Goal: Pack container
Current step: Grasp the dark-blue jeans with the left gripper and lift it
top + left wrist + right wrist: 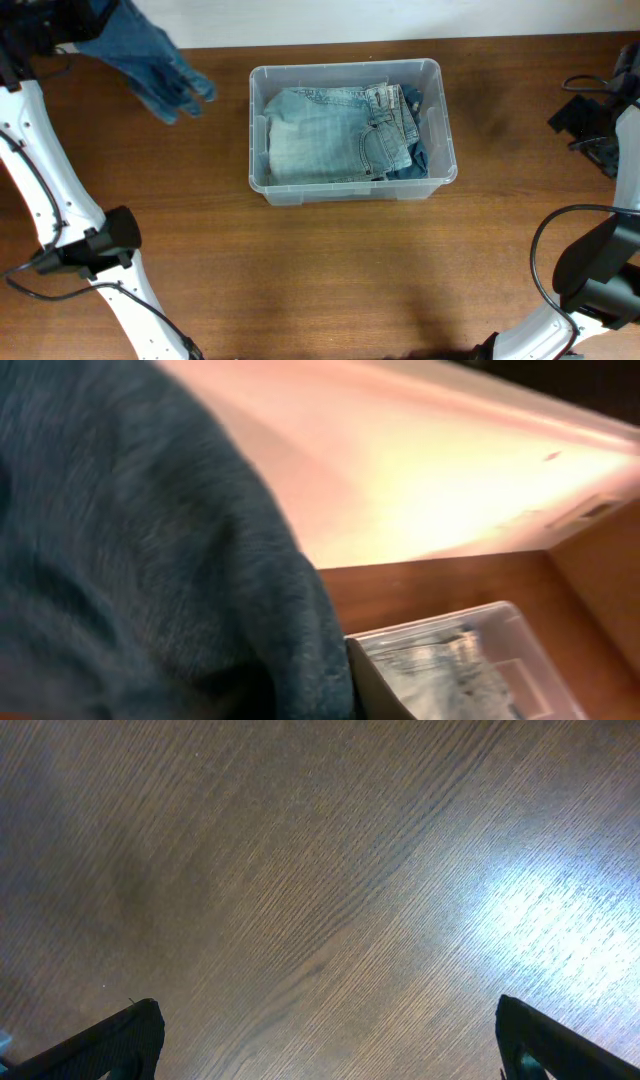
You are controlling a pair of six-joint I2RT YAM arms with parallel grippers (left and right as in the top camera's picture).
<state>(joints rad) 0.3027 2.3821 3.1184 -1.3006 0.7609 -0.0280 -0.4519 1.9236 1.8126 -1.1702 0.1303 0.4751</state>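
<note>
The left gripper will next carry the denim garment (150, 65) over the folded light-blue jeans (330, 135), which are below and to its right in the overhead view, then lower the garment and let go of it.
The clear plastic container (345, 68) stands at the table's middle back. Folded light-blue jeans (330, 135) lie in it over a darker denim piece (418, 155). My left gripper (62, 38) is high at the far left corner, shut on a dark blue denim garment (150, 65) that hangs from it, left of the container. In the left wrist view this garment (150, 560) fills the left side and hides the jaws; the container's corner (520, 622) shows lower right. My right gripper (325, 1045) stands open over bare wood, nothing between its fingers (120, 1040); overhead, the right gripper (592, 118) sits at the far right.
The brown wooden table (330, 280) stretches in front of the container. A pale wall (430, 460) runs along the table's back edge. White arm links and black cables stand at the left (60, 200) and right (590, 270) sides.
</note>
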